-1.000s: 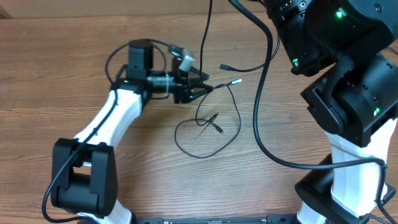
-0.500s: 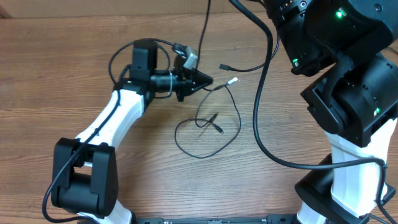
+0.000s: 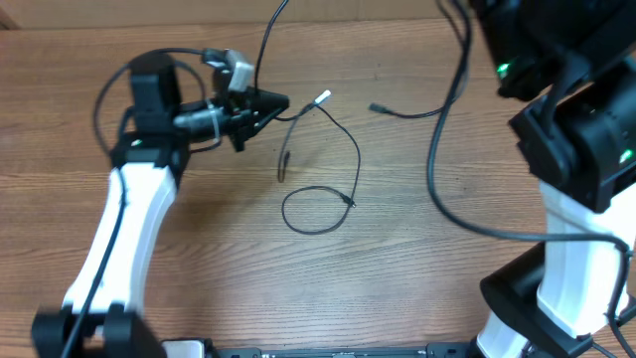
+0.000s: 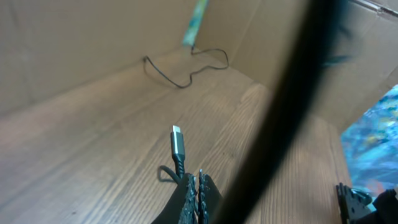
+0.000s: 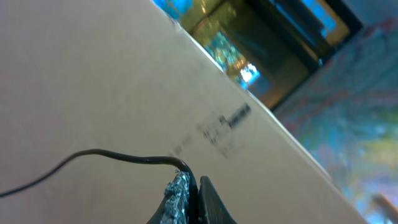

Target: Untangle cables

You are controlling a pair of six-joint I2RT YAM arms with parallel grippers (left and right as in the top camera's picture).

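My left gripper is to move back next and then toward the loop's far side (image 3: 319, 189), as the braided cable's loop is closer to my base than its held part.
Thin black cables lie spread on the wooden table. One cable (image 3: 356, 159) runs from my left gripper (image 3: 281, 102) past a silver plug (image 3: 321, 98) and curls into a loop near the table's middle. In the left wrist view the left gripper (image 4: 198, 180) is shut on this braided cable, its plug (image 4: 177, 140) sticking out just ahead. A second cable (image 3: 402, 113) lies apart to the right. Another strand (image 3: 266, 38) rises from beside the left gripper to the top edge. The right gripper (image 5: 191, 182) is shut on a thin black cable (image 5: 99, 153); it is out of the overhead view.
A thick black arm wire (image 3: 442, 189) sweeps across the table's right side beside the right arm's white base (image 3: 576, 229). A cardboard wall (image 4: 74, 43) stands behind the table. Another thin cable (image 4: 186, 71) lies at the wall's foot.
My left gripper has shut on the cable and moved left, dragging it along. The small tangle has opened into a longer strand with one loop. The second cable now lies apart.
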